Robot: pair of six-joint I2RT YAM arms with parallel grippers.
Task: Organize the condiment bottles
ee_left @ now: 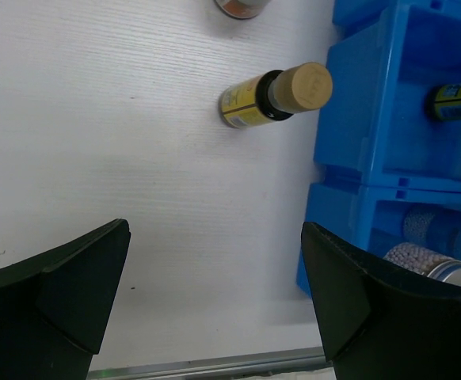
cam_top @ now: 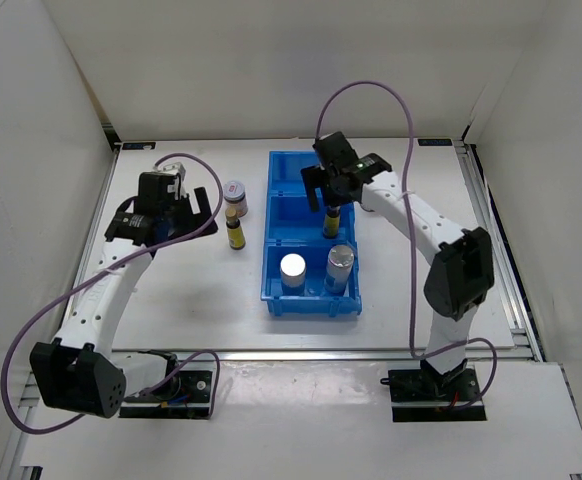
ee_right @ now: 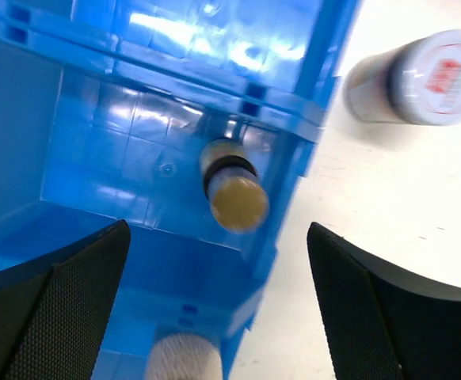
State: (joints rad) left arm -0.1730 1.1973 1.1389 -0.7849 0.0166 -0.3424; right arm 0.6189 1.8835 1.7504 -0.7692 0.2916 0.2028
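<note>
Next, my left gripper moves toward the bin and lowers around the tan cap of the slim amber bottle [cam_top: 232,214] [ee_left: 302,87].
A blue bin [cam_top: 276,262] stands mid-table. Its near compartment holds one white-topped and one silver-topped cylinder [cam_top: 292,268] [cam_top: 340,261]. Its middle compartment holds an upright amber bottle [cam_top: 331,223], seen with a tan cap in the right wrist view [ee_right: 234,188]. My right gripper [cam_top: 331,186] [ee_right: 219,233] hovers open and empty above that bottle. A second amber bottle [cam_top: 235,236] [ee_left: 274,96] and a squat jar with a red-marked lid [cam_top: 235,193] [ee_right: 420,79] stand on the table left of the bin. My left gripper [cam_top: 189,212] [ee_left: 215,261] is open and empty, left of them. Another squat jar shows right of the bin.
The bin's far compartment [cam_top: 296,175] shows nothing inside. White walls enclose the table on the left, back and right. A metal rail [cam_top: 311,353] runs along the table's near edge. Purple cables loop over both arms.
</note>
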